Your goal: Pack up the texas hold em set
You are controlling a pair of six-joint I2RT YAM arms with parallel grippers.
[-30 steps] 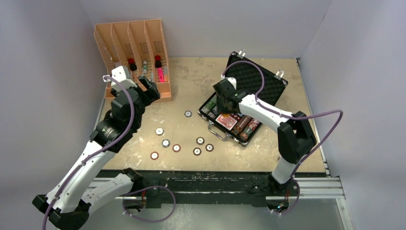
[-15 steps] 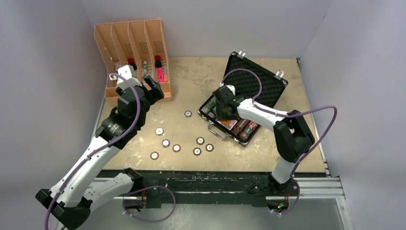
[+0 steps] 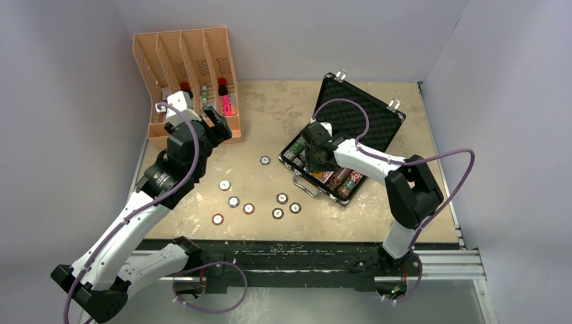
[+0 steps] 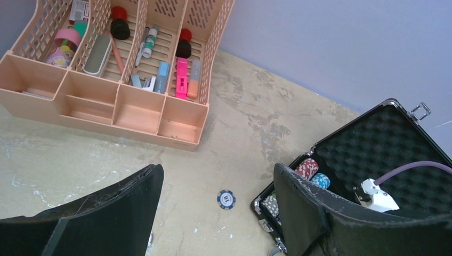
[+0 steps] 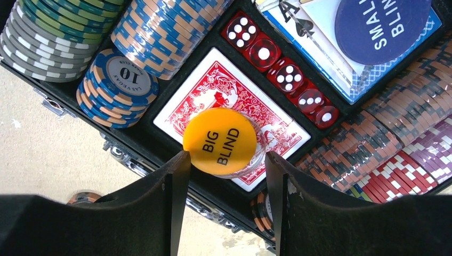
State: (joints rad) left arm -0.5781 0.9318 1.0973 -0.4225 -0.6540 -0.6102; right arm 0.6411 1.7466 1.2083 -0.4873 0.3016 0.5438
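The grey-and-white chip [image 3: 224,184] is below my left gripper, toward my base, so I should next pull that gripper back from the orange rack and lower it onto the chip.
The black case [image 3: 367,115] of the texas hold em set lies open at the right, its lid tilted back. My right gripper [image 3: 314,162] hangs low over its tray. In the right wrist view this gripper's fingers are about a button's width apart. A yellow "BIG BLIND" button [image 5: 221,140] lies on the red-backed card deck [image 5: 210,80] just ahead of the fingertips, its edge against the left one. Several loose chips [image 3: 233,201] lie on the table. My left gripper [image 3: 214,126] hovers open and holds nothing; below it lies a grey-and-white chip [image 4: 226,199].
The orange four-slot rack [image 3: 195,67] with bottles and pens stands at the back left, close to my left gripper. Red dice [image 5: 277,69], a blue "SMALL BLIND" button [image 5: 381,21] and rows of chips [image 5: 120,80] fill the tray.
My right gripper came forward and down over the card deck and its jaws widened a little. The left arm rose slightly toward the rack, then held still.
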